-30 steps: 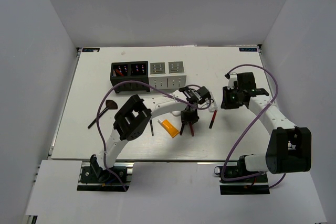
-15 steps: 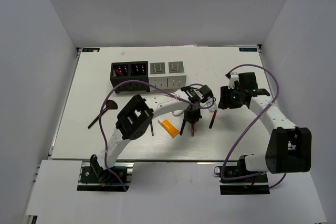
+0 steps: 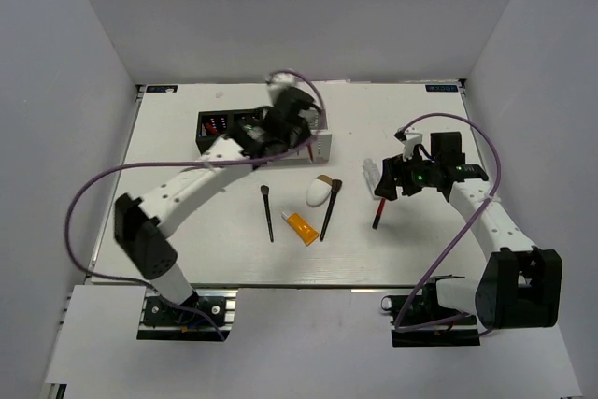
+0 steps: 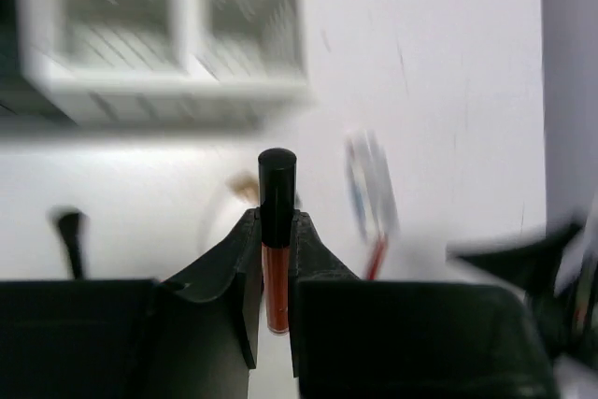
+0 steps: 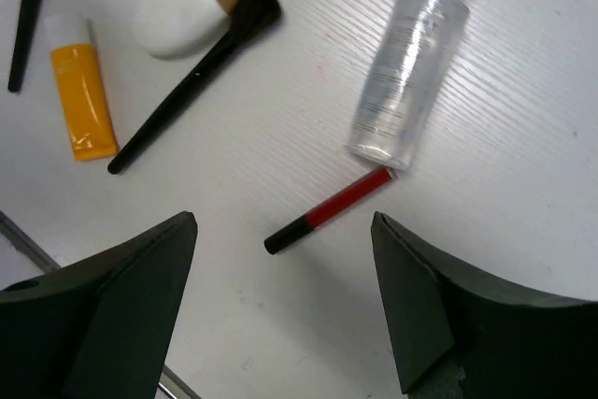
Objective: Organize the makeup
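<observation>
The left gripper goes to the left in the top view next, lowers into the black box's end section [image 3: 215,125] and releases the slim red pencil, as red shows there.
My left gripper [image 3: 305,140] is shut on a slim red pencil with a black cap [image 4: 276,263] and holds it by the white box [image 3: 320,145]. My right gripper [image 3: 388,181] is open and hovers over a second red pencil [image 5: 327,210] and the clear bottle [image 5: 407,58]. The white and tan sponge [image 3: 318,194], a black-handled brush [image 3: 330,209], the orange tube [image 3: 301,228] and a thin brush [image 3: 268,212] lie mid-table. They show in the right wrist view too: sponge [image 5: 177,11], brush [image 5: 192,77], tube [image 5: 81,100].
A black compartment box [image 3: 224,128] stands next to the white one at the back; my left arm hides part of both. The white box [image 4: 163,44] is blurred in the left wrist view. A purple cable loops over the left of the table.
My left arm has swung from the middle of the table up to the boxes with the red pencil in its grip. My right gripper has shifted slightly left, over the other pencil.
</observation>
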Motion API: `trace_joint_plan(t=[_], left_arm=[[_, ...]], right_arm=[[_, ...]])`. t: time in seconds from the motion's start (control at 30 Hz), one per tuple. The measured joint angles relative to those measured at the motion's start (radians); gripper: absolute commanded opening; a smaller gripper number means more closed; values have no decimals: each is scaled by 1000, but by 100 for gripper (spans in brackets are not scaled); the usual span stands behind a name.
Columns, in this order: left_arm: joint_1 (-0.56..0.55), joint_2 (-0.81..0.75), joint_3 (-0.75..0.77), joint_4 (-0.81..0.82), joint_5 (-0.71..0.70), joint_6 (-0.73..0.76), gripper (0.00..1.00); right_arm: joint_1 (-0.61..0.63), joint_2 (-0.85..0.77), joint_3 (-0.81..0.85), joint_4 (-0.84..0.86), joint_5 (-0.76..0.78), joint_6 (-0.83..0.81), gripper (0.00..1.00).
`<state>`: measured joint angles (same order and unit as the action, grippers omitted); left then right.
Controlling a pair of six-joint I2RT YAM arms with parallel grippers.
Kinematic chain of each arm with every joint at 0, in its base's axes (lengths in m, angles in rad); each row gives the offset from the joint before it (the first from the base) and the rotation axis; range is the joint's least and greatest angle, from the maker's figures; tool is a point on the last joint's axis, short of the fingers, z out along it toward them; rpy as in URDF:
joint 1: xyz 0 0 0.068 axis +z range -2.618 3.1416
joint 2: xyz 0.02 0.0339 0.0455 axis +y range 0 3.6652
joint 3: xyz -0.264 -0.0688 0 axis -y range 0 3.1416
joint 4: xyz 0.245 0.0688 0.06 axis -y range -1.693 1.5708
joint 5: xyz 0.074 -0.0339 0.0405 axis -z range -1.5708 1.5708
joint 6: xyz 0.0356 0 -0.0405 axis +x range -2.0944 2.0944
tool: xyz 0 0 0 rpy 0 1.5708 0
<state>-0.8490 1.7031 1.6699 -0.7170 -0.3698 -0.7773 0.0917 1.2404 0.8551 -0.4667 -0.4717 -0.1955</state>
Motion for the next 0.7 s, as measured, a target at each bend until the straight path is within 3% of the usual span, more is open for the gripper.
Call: trace_joint_plan(t=[0.07, 0.13, 0.37, 0.7], left_arm=[[86, -92, -35, 59, -95, 32, 0], [144, -134, -66, 103, -179, 67, 0], [252, -158, -228, 352, -451, 275, 0], [454, 2, -243, 512, -560, 425, 0]], right_arm=[[2, -10, -2, 0, -50, -35, 50], [2, -7, -3, 2, -79, -58, 40], [2, -4, -15, 7, -117, -90, 42], [2, -3, -37, 5, -113, -102, 46]])
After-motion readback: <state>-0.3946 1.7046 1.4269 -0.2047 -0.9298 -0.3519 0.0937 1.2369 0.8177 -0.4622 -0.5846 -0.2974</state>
